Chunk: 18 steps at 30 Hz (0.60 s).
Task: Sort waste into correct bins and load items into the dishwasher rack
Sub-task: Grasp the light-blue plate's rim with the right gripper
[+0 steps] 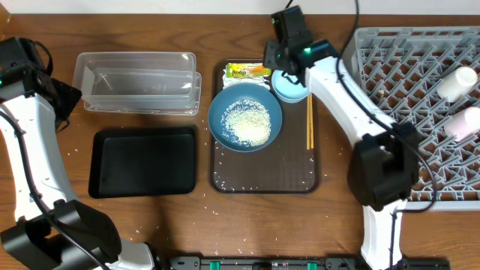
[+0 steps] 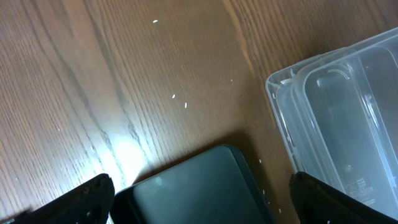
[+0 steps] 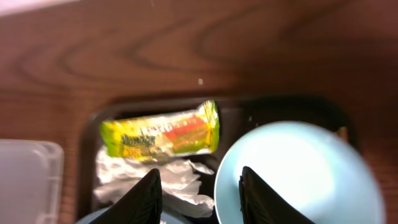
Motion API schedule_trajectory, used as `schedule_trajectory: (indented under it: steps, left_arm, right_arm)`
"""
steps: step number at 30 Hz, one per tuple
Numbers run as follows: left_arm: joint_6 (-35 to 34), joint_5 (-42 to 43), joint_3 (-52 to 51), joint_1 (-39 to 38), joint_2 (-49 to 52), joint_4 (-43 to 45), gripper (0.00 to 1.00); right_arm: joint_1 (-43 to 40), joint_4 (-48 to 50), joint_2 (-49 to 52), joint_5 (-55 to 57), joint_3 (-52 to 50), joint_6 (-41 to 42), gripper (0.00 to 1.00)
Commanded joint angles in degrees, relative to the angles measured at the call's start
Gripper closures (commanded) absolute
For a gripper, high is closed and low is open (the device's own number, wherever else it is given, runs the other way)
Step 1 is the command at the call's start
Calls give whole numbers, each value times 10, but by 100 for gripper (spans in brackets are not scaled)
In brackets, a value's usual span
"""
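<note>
The right gripper moves down onto the light-blue bowl's rim beside the napkin next, because its open fingers already hang on either side of that rim.
A wide dark-blue bowl holding white rice sits on the dark-brown serving tray. Behind it lie the yellow-green wrapper and the crumpled white napkin. The light-blue bowl stands at the tray's back right, with the chopsticks in front of it. My right gripper is open above that bowl's left rim, one finger over the napkin and one over the bowl. My left gripper is open and empty over the black tray's corner.
The clear tub stands behind the black tray on the left. The grey rack fills the right, with a pink cup and a white cup lying in it. Loose rice grains dot the brown tray and table.
</note>
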Motion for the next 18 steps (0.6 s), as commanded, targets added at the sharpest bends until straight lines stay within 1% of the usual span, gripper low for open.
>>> schedule_trajectory:
  steps: [1,10,12,13,15,18]
  left_arm:
    - [-3,-5,3,2,2,0,7]
    - [-3,-5,3,2,2,0,7]
    - [-3,-5,3,2,2,0,7]
    - [-3,-5,3,2,2,0,7]
    - [-3,-5,3,2,2,0,7]
    - [-3,-5,3,2,2,0,7]
  right_arm:
    - [11,-1,40,0,-9,-8,61]
    - [13,-7,75,24,-9,-8,60]
    - [15,-9,80,24,-9,-8,66]
    - [16,-11,83,24,-9,-8,72]
    - [17,-14,88,24,-9,-8,80]
    - [17,-16,89,23,-9,-8,88]
